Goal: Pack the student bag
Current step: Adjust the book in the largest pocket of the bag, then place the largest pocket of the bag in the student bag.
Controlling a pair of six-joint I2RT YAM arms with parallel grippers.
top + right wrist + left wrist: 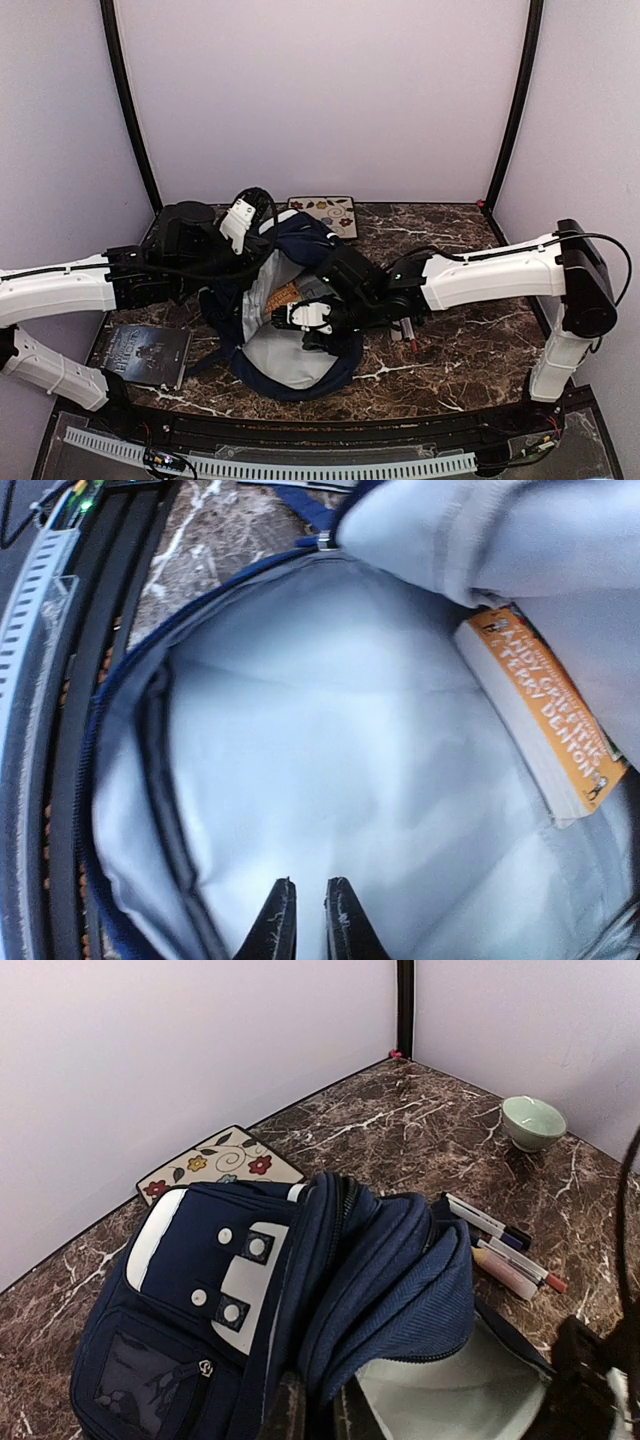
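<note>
The left gripper shifts to the right in the top view next, over the bag's opening (452, 1388), then releases the bag's navy rim, since the book with the orange cover already lies inside.
The student bag (300, 300) lies open mid-table, navy with white patches and a pale grey lining (330, 740). My left gripper (318, 1402) is shut on the navy rim of the bag's opening and holds that flap (400, 1290) up; it also shows in the top view (250, 228). My right gripper (308, 905) is inside the main compartment just above the lining, fingers almost together with nothing between them; in the top view (312, 335) it sits over the opening. An orange-spined book (545, 715) stands against the compartment's side.
A dark book (148, 352) lies on the table left of the bag. A floral-patterned flat item (325, 215) lies behind it. Pens (505, 1245) lie right of the bag, and a small green bowl (533, 1120) stands near the right wall.
</note>
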